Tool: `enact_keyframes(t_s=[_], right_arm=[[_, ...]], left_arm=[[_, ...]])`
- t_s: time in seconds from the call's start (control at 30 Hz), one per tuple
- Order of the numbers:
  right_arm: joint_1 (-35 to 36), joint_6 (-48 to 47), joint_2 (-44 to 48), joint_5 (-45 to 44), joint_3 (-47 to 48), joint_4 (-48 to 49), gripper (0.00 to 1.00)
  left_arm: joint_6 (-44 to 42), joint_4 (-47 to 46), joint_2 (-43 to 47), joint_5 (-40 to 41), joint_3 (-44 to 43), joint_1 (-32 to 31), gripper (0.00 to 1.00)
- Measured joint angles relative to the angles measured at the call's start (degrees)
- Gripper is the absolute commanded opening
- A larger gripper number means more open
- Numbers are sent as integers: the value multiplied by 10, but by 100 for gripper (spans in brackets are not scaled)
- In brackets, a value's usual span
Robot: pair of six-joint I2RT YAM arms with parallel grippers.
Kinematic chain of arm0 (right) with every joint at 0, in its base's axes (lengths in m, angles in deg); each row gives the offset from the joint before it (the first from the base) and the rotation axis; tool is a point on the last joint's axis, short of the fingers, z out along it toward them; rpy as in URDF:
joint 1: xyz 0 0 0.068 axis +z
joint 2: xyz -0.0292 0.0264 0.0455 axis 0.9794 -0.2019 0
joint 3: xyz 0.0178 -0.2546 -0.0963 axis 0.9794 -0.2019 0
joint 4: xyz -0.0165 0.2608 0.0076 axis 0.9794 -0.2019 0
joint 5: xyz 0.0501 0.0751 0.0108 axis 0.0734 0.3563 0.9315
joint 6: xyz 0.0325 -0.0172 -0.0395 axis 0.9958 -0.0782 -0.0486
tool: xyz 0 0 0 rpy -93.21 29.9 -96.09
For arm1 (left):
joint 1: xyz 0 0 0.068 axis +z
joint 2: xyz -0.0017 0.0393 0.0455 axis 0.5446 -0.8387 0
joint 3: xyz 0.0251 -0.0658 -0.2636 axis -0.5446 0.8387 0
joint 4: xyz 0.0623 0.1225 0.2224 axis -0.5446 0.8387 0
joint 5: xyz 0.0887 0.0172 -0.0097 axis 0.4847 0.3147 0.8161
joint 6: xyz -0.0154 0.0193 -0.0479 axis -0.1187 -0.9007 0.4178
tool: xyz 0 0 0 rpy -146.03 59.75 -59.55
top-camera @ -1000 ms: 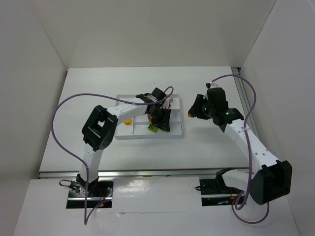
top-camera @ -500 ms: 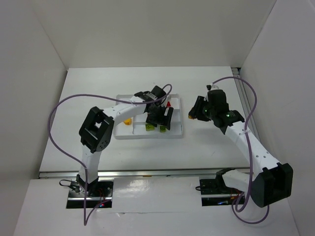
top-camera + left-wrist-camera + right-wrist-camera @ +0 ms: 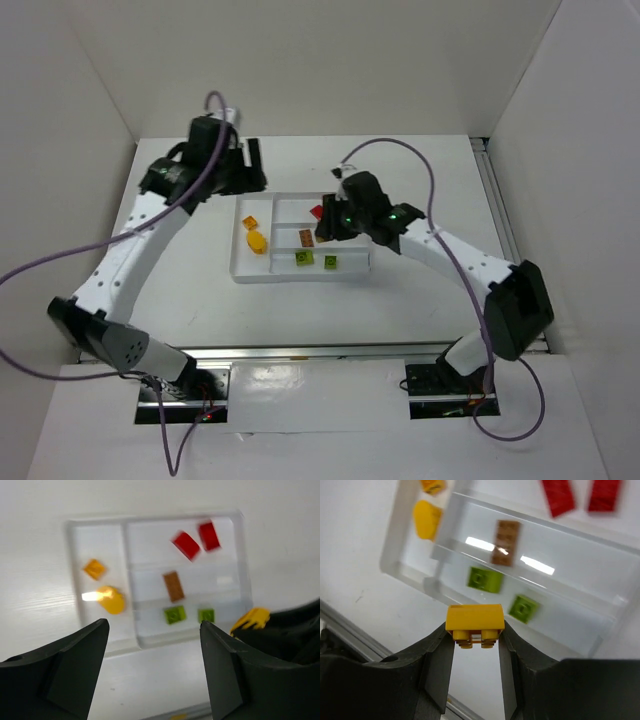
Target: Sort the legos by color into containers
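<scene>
The right gripper moves to the left in the top view and down to release next, as the spot beside the small yellow brick lies there, below it.
The white tray (image 3: 240,274) holds legos by colour: two yellow ones (image 3: 254,233) in the left compartment, red ones (image 3: 317,211) at the back, a brown one (image 3: 306,236) in the middle, two green ones (image 3: 315,260) at the front. My right gripper (image 3: 326,226) hangs over the tray's right part. In the right wrist view it (image 3: 475,630) is shut on a yellow brick (image 3: 474,619), studs down, above the tray's (image 3: 395,545) front edge near the green bricks (image 3: 484,578). My left gripper (image 3: 254,165) is raised behind the tray's left end, open (image 3: 154,630) and empty.
White walls stand close on the left, back and right of the table (image 3: 420,300). Purple cables loop off both arms. In the left wrist view the right gripper's yellow brick (image 3: 251,619) shows just past the tray's (image 3: 71,555) front right corner.
My left gripper let go of a green brick in the front compartment, opened and swung up to the back left. My right gripper moved left over the tray, still gripping the yellow brick.
</scene>
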Motion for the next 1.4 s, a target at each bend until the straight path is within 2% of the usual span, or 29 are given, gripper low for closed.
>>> enact_keyframes(t_s=[0.17, 0.23, 0.43, 0.47, 0.53, 0.57, 0.6, 0.67, 0.73, 0.77, 0.9, 1.07, 1.27, 1.4], right_arm=[[71, -28, -148, 34, 130, 49, 22], [81, -36, -210, 54, 188, 61, 22], [79, -57, -393, 75, 386, 76, 22], [79, -59, -418, 75, 410, 76, 25], [79, -61, -465, 73, 454, 75, 36], [79, -61, -485, 71, 470, 75, 50], [79, -61, -504, 68, 484, 75, 82], [79, -57, -533, 63, 505, 70, 92], [79, -58, -553, 54, 524, 62, 98], [79, -58, -558, 50, 529, 57, 98], [79, -60, -543, 22, 516, 63, 99], [77, -62, -422, -71, 412, 58, 99], [62, -38, -227, -329, 330, 2, 100], [5, 7, -115, -464, 272, -80, 100]], left_arm=[[18, 20, 94, 38, 39, 132, 83], [27, 26, 119, 39, 68, 165, 83], [37, 42, 162, 16, 124, 217, 83], [37, 42, 165, 11, 125, 224, 83], [36, 42, 170, 1, 126, 233, 83], [35, 42, 174, -4, 126, 235, 83], [34, 42, 177, -9, 127, 236, 83], [33, 42, 181, -20, 128, 238, 83], [32, 41, 185, -29, 131, 241, 83], [32, 40, 185, -34, 134, 243, 83], [30, 39, 185, -46, 148, 248, 83], [30, 37, 186, -54, 150, 250, 83], [15, 2, 186, -67, 170, 259, 82], [13, -11, 165, -73, 189, 271, 82]])
